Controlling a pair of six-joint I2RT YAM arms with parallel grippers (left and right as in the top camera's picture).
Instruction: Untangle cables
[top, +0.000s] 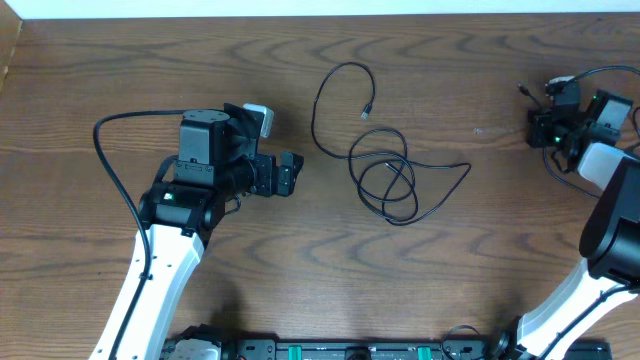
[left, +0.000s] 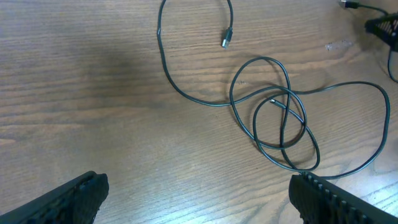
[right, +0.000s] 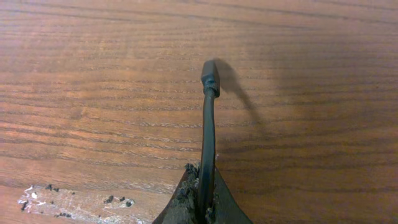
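With this black cable clear of the central loops, I should carry it in my right gripper toward the table's right side in the overhead view and release it.
One thin black cable (top: 385, 178) lies in overlapping loops at the table's centre, its small plug (top: 366, 110) pointing down-table; the left wrist view shows the same loops (left: 273, 112) and plug (left: 226, 40). My left gripper (top: 290, 172) hovers to the left of the loops. It is open wide (left: 199, 186), with only bare wood between its fingers. At the far right, my right gripper (top: 537, 112) is shut (right: 202, 190) on another thin black cable (right: 208, 137), just behind its plug end (right: 210, 73). That plug pokes out past the fingertips above the table.
The wooden table (top: 450, 270) fills the views. A scuffed pale patch (right: 68, 202) marks the wood beside the right gripper. A thick black arm cable (top: 110, 150) arcs left of the left arm. The table's back edge (top: 320, 14) runs along the top.
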